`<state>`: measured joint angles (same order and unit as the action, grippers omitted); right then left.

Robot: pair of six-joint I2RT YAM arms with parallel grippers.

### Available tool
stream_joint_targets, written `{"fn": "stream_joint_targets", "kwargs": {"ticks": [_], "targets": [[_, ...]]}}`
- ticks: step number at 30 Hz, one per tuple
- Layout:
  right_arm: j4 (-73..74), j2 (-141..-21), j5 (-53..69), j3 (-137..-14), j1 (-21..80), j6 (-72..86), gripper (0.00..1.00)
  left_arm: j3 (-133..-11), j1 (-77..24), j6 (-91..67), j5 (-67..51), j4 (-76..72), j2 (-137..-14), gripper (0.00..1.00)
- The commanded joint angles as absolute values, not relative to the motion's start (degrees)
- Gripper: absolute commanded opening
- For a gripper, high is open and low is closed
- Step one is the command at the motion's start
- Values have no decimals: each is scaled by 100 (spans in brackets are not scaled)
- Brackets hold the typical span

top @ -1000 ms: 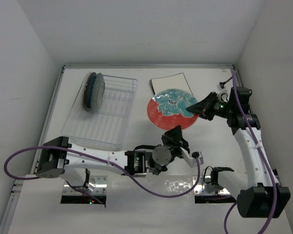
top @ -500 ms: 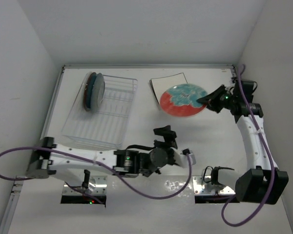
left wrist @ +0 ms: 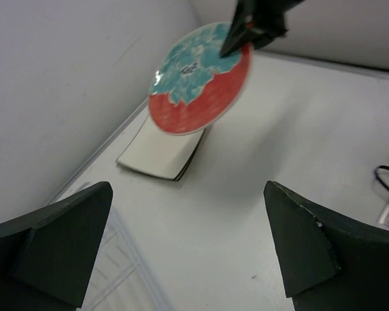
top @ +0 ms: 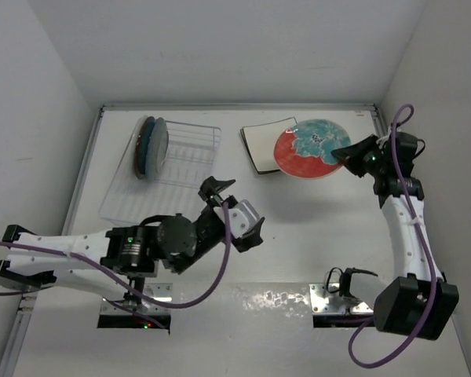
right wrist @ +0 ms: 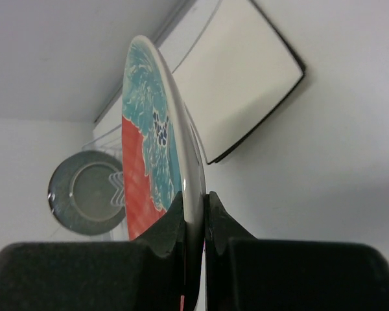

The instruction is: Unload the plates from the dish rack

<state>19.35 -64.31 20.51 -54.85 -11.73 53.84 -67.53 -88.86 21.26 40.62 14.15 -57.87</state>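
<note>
The right gripper moves back and down next and releases the red plate on the bare tabletop nearer than the square plates, because that spot stands empty.
My right gripper [top: 347, 153] is shut on the rim of a round red plate with teal flowers [top: 310, 149]. It holds the plate tilted above the stacked cream square plates [top: 259, 141] at the back. The right wrist view shows the plate's rim [right wrist: 181, 175] pinched edge-on between my fingers [right wrist: 196, 207]. My left gripper [top: 234, 210] hangs open and holds nothing, just right of the clear dish rack [top: 165, 184]. Round plates [top: 151, 147] stand upright at the rack's far left end. In the left wrist view the red plate [left wrist: 198, 81] and square plates [left wrist: 159, 155] lie ahead of the gripper [left wrist: 188, 240].
The walls of the enclosure close in on the left, back and right. A corner of the rack [left wrist: 117, 272] shows low in the left wrist view. Purple cables loop beside both arm bases near the front edge.
My left gripper has opened and drawn back leftward from the red plate toward the rack. My right gripper has carried the plate farther back, over the square plates.
</note>
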Motion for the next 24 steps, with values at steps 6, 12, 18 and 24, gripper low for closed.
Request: {"fn": "stream_joint_targets", "kwargs": {"ticks": [6,12,18,24], "targets": [[-1015,-4652,3567,-3179,-1143,5465,0,-7575,-7446,195,6204,1976,-6424,100],[-556,-3841,3604,-1725,-1099,5187,0,-8559,-6733,-1009,6907,2820,-6372,100],[514,-4156,3166,-1651,-581,4538,0,-8815,-5688,-1405,6401,3322,-6424,100],[669,-5106,2445,-1802,139,4263,5,-9096,-4044,-1775,4817,3656,-6873,100]]}}
